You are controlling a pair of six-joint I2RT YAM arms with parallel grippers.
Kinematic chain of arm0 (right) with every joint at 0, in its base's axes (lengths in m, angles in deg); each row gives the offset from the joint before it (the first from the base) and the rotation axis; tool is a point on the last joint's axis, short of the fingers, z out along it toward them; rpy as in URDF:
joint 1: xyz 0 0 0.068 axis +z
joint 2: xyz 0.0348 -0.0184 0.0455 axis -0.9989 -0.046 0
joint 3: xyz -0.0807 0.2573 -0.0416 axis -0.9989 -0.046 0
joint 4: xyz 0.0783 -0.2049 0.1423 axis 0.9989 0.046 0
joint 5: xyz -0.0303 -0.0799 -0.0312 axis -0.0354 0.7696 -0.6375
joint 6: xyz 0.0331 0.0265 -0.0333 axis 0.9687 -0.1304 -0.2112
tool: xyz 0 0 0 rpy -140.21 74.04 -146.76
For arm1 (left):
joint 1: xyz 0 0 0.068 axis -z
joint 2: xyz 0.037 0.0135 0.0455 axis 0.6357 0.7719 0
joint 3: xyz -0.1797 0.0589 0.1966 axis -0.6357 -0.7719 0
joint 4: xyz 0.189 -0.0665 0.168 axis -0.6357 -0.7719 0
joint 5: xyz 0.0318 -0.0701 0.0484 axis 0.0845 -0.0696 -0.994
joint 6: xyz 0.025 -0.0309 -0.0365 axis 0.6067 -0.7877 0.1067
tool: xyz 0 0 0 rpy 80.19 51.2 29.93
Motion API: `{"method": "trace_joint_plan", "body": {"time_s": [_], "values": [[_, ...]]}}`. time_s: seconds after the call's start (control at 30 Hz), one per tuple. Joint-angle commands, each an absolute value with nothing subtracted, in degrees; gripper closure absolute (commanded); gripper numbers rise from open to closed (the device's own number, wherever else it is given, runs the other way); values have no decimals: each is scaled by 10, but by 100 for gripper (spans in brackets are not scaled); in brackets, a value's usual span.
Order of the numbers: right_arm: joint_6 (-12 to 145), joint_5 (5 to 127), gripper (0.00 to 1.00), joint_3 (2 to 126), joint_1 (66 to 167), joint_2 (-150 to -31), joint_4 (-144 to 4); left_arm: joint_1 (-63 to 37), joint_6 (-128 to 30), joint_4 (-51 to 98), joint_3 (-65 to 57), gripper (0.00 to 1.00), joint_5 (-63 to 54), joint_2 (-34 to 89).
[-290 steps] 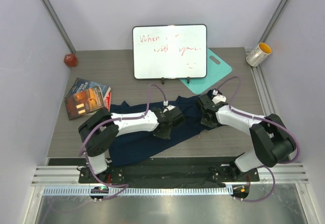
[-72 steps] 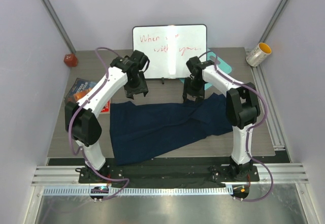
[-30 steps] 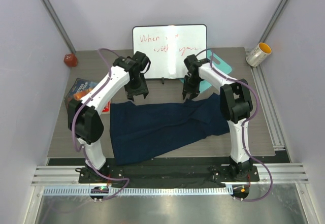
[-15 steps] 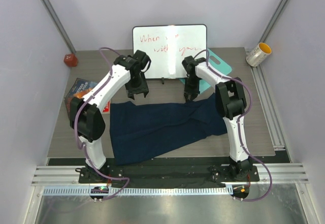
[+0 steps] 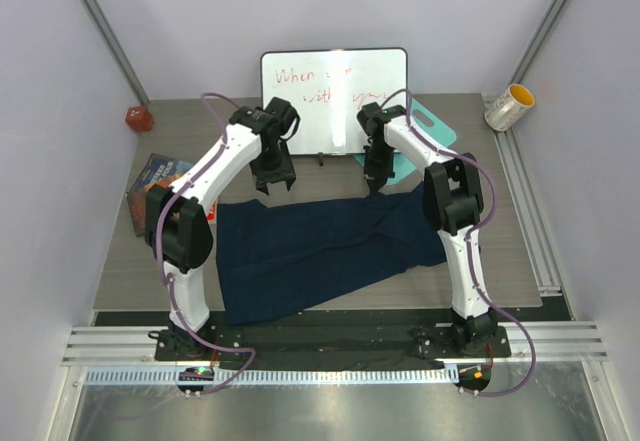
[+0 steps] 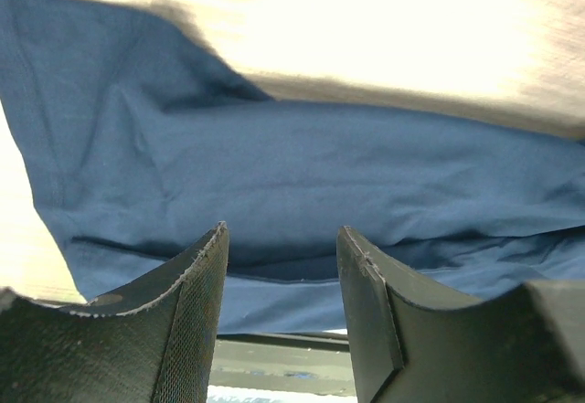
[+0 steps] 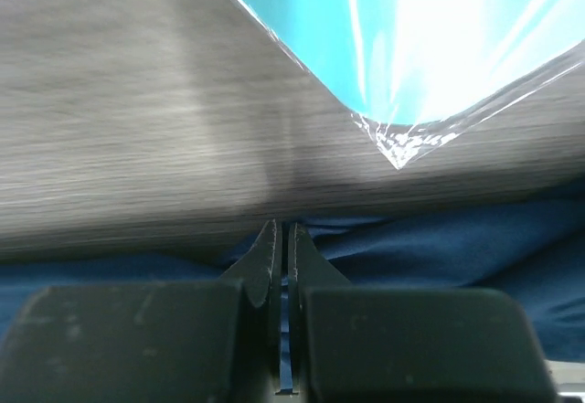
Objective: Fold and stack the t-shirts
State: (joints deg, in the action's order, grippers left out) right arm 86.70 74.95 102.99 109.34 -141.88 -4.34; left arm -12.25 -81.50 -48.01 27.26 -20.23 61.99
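I will next use my right gripper to pull the bunched shirt edge outward over the teal board's near corner [image 5: 395,175] [image 7: 391,124] toward the whiteboard and let go, because that corner of the teal board is just outward of my gripper.
One dark navy t-shirt [image 5: 320,251] lies spread flat across the middle of the table. My left gripper [image 5: 272,183] hovers over its far left edge, open, and the left wrist view shows fabric [image 6: 320,165] and bare table beyond the gripper [image 6: 281,234], with nothing between the fingers. My right gripper [image 5: 373,189] is down at the shirt's far edge near the middle. In the right wrist view that gripper [image 7: 282,229] is shut, with a thin strip of blue cloth [image 7: 457,238] in the slit and fabric bunched around the tips.
A whiteboard [image 5: 334,101] stands right behind both grippers. A teal board [image 5: 425,126] lies flat beside the right gripper, its corner [image 7: 411,28] just beyond the fingertips. A book [image 5: 165,186] and a red object [image 5: 138,118] sit at the left. A cup [image 5: 509,107] lies at the far right.
My right gripper has shut at the shirt's far edge, after standing partly open. Both arms have moved far toward the whiteboard; the shirt's far edge lies straighter than before.
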Motion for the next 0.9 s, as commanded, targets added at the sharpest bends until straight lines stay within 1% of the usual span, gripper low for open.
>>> {"method": "trace_joint_plan", "body": {"time_s": [0.0, 0.1, 0.53, 0.67, 0.7, 0.73, 0.83, 0.87], "values": [[854, 781, 99, 1134, 1093, -1424, -11, -133, -805, -485, 312, 49, -205, 625], [859, 788, 99, 1168, 1093, -1424, 0, -139, -804, -494, 322, 49, -207, 632], [889, 842, 99, 1210, 1092, -1408, 7, -149, -794, -516, 346, 50, -200, 659], [887, 842, 99, 1212, 1090, -1414, 3, -148, -765, -496, 345, 49, -130, 672], [887, 839, 99, 1211, 1087, -1419, 3, -143, -757, -487, 341, 50, -81, 673], [887, 838, 99, 1209, 1087, -1424, 3, -141, -750, -476, 336, 50, -71, 677], [887, 839, 99, 1199, 1086, -1432, 0, -128, -734, -464, 328, 59, -41, 695], [887, 839, 99, 1195, 1086, -1434, 0, -126, -729, -463, 328, 71, -35, 702]]}}
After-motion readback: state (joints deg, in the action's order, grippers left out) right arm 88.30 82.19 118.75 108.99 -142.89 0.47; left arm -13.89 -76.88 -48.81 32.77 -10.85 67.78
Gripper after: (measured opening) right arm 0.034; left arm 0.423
